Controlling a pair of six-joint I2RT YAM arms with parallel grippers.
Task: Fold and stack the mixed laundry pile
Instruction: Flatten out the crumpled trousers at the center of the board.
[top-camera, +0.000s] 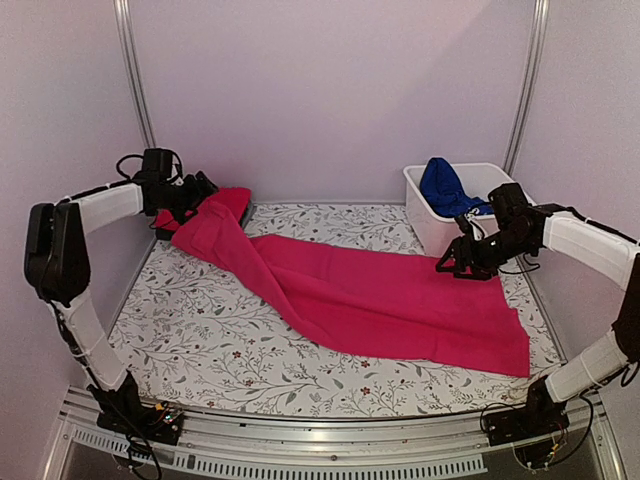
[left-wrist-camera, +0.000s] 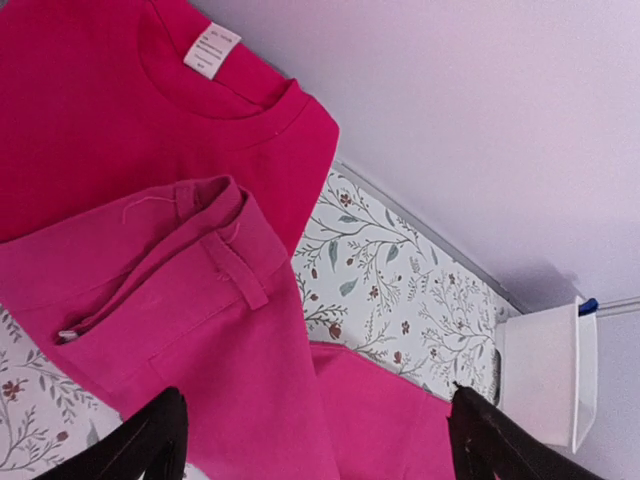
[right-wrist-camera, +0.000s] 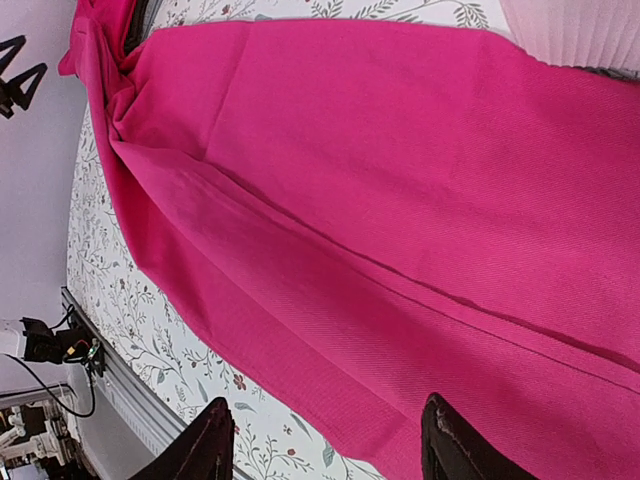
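Observation:
I should lower my left gripper and move it to the left in its wrist view onto the waistband's near end (top-camera: 187, 234), because the garment still overlaps the folded red tee (top-camera: 237, 198).
A large magenta-pink garment (top-camera: 380, 295) lies spread across the table, from the back left corner to the right front. In the left wrist view its waistband with a belt loop (left-wrist-camera: 200, 330) overlaps a folded red tee (left-wrist-camera: 90, 100) with a white neck label. That tee (top-camera: 237, 198) sits at the back left. My left gripper (top-camera: 200, 190) hovers open over the waistband, its fingers (left-wrist-camera: 150, 440) wide apart and holding nothing. My right gripper (top-camera: 455, 262) is open above the garment's right end (right-wrist-camera: 400, 180), with nothing between its fingers (right-wrist-camera: 205, 445). A royal blue garment (top-camera: 443, 185) lies in the tub.
A white plastic tub (top-camera: 425, 215) stands at the back right, close behind my right gripper, and it also shows in the left wrist view (left-wrist-camera: 545, 370). A floral leaf-patterned cloth (top-camera: 200, 320) covers the table. Pale walls close in the back and both sides.

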